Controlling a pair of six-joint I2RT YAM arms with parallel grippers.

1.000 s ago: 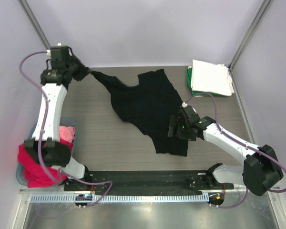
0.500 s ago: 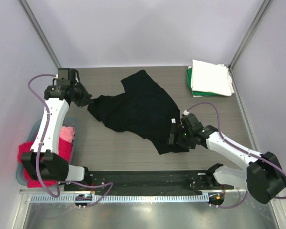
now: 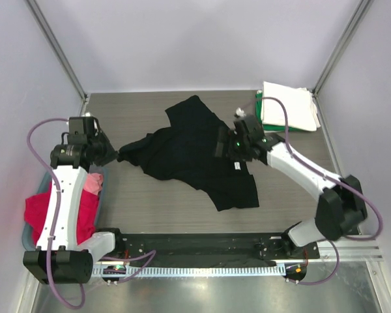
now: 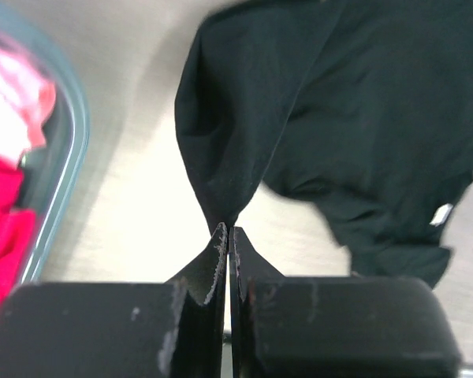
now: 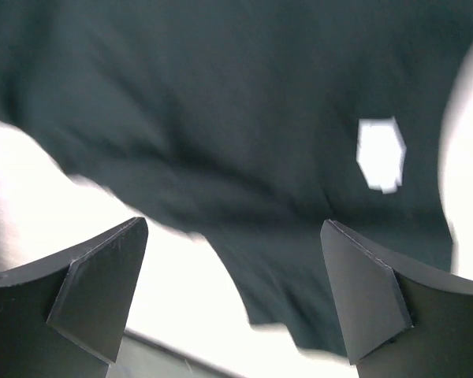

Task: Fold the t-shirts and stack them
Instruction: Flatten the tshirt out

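Observation:
The robot should next move the open fingers of its right gripper outward and down to close on the black t-shirt's far corner, because that corner of the t-shirt lies free, outward of the gripper.
The black t-shirt lies crumpled across the middle of the table. My left gripper is shut on its left corner, drawn to a point between the fingers in the left wrist view. My right gripper is open above the shirt's right side, holding nothing; the black cloth with a white label fills its view. Folded white t-shirt on a green t-shirt lies at the back right. Red t-shirt and pink t-shirt sit in the tub.
The pale blue tub stands at the table's left edge, also seen in the left wrist view. Metal frame posts rise at the back corners. A black rail runs along the near edge.
My left gripper pulled the shirt's corner from the back left down toward the tub. My right gripper moved up toward the back.

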